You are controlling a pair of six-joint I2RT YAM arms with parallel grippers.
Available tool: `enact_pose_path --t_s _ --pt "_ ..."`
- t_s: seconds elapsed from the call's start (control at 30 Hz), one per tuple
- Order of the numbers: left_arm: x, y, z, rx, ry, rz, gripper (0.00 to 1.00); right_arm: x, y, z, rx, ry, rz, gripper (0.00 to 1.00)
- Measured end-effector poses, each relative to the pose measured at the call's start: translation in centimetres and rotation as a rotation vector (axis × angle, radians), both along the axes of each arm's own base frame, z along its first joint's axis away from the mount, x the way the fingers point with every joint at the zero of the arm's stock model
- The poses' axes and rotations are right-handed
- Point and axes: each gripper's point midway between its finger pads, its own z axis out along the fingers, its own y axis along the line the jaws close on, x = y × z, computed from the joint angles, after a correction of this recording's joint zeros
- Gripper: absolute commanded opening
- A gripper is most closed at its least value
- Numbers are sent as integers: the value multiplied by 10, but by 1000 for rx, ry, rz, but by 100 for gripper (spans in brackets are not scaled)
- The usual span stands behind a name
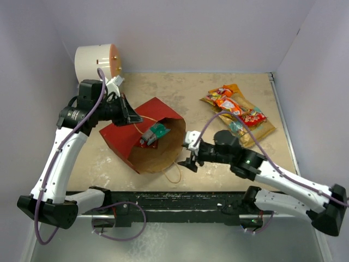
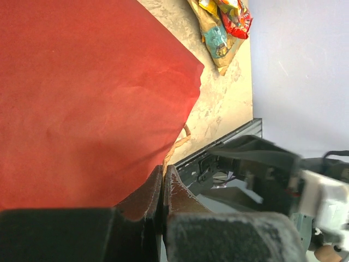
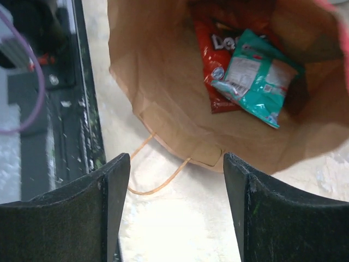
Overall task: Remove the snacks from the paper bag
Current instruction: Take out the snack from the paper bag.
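My right gripper goes to the left in the top view next, through the paper bag's opening and onto the teal packet (image 1: 154, 134) (image 3: 256, 76), because it lies over the Doritos bag.
The paper bag (image 1: 131, 139), red outside and brown inside, lies on its side with its mouth facing the front right. Inside it lie a dark red Doritos bag (image 3: 209, 60) and a teal packet (image 3: 256, 76), which also show in the top view (image 1: 154, 134). My left gripper (image 1: 132, 115) is shut on the bag's upper tan string handle (image 2: 177, 147), and the red bag wall (image 2: 82, 98) fills the upper left part of the left wrist view. My right gripper (image 1: 188, 154) is open and empty just outside the bag's mouth, above the other string handle (image 3: 158, 183).
A pile of several snack packets (image 1: 240, 112) lies on the table at the back right and also shows in the left wrist view (image 2: 221, 22). A white cylinder with an orange face (image 1: 97, 61) stands at the back left. A black rail (image 1: 180, 199) runs along the table's front edge.
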Motion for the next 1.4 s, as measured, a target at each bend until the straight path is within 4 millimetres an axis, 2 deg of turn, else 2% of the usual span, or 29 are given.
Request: enact_pose_path --t_s 0.17,0.33,0.5,0.6,0.87,0.97,1.2,1.3,1.4 --pt "-1 0 6 -17 -21 10 0 14 28 -53 -193 -116 93 75" --pt "0 -1 2 -23 -18 13 0 45 43 -85 -339 -255 115 76" --pt "0 -3 3 -30 -18 4 0 75 62 -94 -471 -437 188 78" --pt "-1 -4 3 -33 -17 -7 0 91 66 -101 -546 -529 210 79" --pt "0 0 4 19 -39 -35 0 128 81 -146 -700 -645 217 80" --pt "-3 2 5 30 -53 -46 0 140 86 -157 -743 -664 210 80" --pt "-11 6 7 56 -75 -67 0 167 113 -147 -728 -722 148 80" --pt "-12 7 10 65 -82 -76 0 179 125 -153 -724 -734 121 74" --pt "-14 8 13 75 -92 -83 0 182 127 -174 -753 -719 134 64"
